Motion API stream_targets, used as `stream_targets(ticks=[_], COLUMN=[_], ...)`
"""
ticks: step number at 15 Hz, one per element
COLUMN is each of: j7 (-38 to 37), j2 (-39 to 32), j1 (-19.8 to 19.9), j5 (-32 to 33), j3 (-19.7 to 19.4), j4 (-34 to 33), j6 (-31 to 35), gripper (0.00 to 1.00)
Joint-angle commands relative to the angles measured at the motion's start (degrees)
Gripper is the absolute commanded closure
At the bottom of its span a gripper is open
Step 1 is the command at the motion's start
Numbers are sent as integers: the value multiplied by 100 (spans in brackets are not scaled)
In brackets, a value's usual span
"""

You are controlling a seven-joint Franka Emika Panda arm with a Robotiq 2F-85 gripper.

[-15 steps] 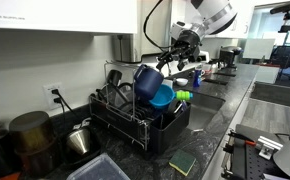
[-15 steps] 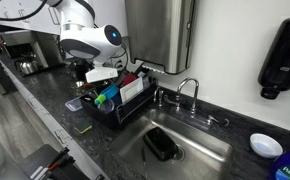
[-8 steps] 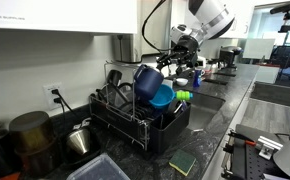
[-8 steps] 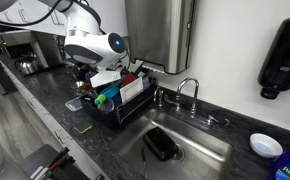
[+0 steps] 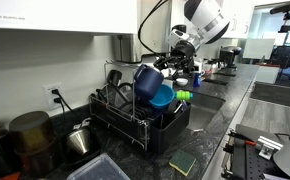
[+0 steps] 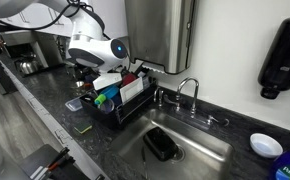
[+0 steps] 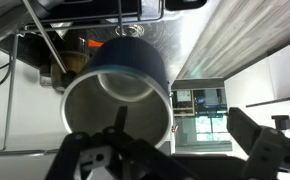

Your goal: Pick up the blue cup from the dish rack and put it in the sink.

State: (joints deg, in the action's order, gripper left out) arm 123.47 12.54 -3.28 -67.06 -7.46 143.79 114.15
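My gripper is just above the dark blue cup's rim (image 5: 157,71) (image 7: 171,118), and its open fingers are already on both sides of the cup's side. It should move gently down onto the rim and close.
The dark blue cup (image 5: 147,80) rests tilted on the black dish rack (image 5: 135,125), mouth toward the arm. In the wrist view the cup (image 7: 115,85) fills the centre, open end facing the camera. My gripper (image 5: 171,67) is open at the cup's rim. In the wrist view the gripper (image 7: 180,122) has one finger inside the cup's mouth and the other well outside the wall, not closed on it. The sink (image 6: 190,140) lies beside the rack (image 6: 125,108). In that exterior view the cup is hidden behind the arm.
A light blue bowl (image 5: 163,97) and a green item (image 5: 182,95) sit in the rack. A black object (image 6: 162,145) lies in the sink under the faucet (image 6: 190,90). A sponge (image 5: 182,162) and kettle (image 5: 80,140) are on the counter.
The arm has come down and closer to the cup, bringing the open fingers to its rim. The cup has not moved.
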Motion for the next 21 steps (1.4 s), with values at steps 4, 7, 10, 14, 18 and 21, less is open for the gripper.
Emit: stream_targets(ticks=[4,7,10,14,18,21], j7=[480,597,709,885,988,1021], j2=[-306,-382,-440,-502,-545,-537], j1=[191,189,185,185,197,212], j5=[-196,-221,-278,-413,-484,-466], j3=[201,221,247,283,289,286], j4=[-131,-177,-206,-239,-252,-237], j6=[-18,-9,1,28,41,30], gripper=[0,0,0,0,34,55])
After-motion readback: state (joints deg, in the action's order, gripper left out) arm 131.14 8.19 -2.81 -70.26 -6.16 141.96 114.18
